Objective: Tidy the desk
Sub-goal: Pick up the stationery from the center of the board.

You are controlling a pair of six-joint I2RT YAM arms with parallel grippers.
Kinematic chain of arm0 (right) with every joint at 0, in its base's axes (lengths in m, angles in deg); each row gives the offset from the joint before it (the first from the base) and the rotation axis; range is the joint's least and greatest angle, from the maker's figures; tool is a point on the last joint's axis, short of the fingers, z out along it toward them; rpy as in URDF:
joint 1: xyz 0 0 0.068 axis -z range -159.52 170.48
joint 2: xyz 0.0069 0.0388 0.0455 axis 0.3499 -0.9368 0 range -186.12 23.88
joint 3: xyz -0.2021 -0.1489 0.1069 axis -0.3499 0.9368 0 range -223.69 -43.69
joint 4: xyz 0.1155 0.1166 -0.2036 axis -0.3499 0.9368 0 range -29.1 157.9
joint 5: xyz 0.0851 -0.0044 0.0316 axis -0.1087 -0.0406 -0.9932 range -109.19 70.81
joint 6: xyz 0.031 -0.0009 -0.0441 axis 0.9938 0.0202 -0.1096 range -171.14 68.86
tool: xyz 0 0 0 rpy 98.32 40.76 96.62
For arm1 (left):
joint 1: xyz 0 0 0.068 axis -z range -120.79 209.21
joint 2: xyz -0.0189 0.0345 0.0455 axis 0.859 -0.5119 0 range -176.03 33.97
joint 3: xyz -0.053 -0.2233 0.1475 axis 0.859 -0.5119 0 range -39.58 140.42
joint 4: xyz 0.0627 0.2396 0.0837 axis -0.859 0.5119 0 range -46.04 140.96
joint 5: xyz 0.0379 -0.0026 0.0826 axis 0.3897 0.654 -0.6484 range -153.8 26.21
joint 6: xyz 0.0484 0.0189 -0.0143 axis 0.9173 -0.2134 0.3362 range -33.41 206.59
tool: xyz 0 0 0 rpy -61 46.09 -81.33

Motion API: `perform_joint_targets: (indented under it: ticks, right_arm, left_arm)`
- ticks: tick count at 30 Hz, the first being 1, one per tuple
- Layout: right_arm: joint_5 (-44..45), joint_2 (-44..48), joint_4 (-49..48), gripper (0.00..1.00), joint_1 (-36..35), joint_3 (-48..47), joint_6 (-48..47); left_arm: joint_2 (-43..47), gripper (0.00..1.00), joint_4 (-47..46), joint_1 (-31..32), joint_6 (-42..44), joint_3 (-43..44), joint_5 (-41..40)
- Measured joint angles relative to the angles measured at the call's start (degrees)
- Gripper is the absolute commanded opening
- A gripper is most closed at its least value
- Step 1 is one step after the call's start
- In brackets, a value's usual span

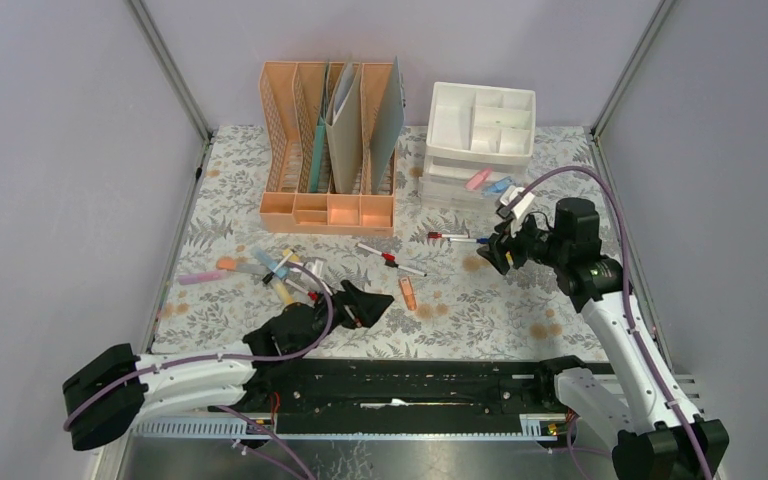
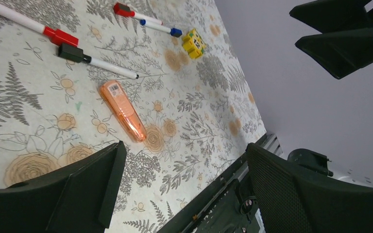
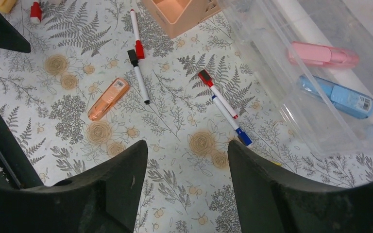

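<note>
My left gripper is to go toward the right in the top view next and come down onto the orange highlighter [image 1: 407, 292], which lies away from the markers with bare cloth around it.
The desk [image 1: 490, 320] has a pale fern-print cloth. An orange highlighter [image 1: 407, 292] lies near its middle, and also shows in the left wrist view [image 2: 122, 109] and the right wrist view [image 3: 108, 98]. A red-capped marker [image 3: 217, 93] and a blue-tipped marker [image 3: 230, 121] lie side by side. A black-capped marker [image 3: 138, 75] and a red one [image 3: 136, 34] lie nearer the rack. My left gripper [image 1: 370, 300] is open and empty, just left of the highlighter [image 2: 184, 155]. My right gripper [image 1: 495, 255] is open and empty above bare cloth [image 3: 187, 145].
A peach file rack [image 1: 330, 130] with folders stands at the back. A white drawer unit [image 1: 480, 130] has an open clear drawer [image 3: 291, 97] holding a pink highlighter [image 3: 323, 54] and a blue one [image 3: 340, 94]. Several pens [image 1: 280, 275] lie at the left. A small yellow block [image 2: 193, 42] lies by the markers.
</note>
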Motion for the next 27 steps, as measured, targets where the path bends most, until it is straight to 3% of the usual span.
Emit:
perform_joint_targets:
  ticks: [5,16,27]
  right_arm:
    - [-3.1,0.9,-1.5,0.70,3.3,2.0,1.3]
    - [-2.9,3.5,-3.6,0.75,3.6,2.8,1.5]
    - [-2.9,3.7,-3.7,0.75,3.6,3.0,1.5]
  left_arm:
    - [-5.6,0.99,1.4,0.0,-1.1,4.3,2.3]
    - [-17.6,0.99,11.6,-0.1,-3.8,17.9,3.5]
    - [-40.5,0.99,40.6,-0.2,-6.7,45.1,-1.9]
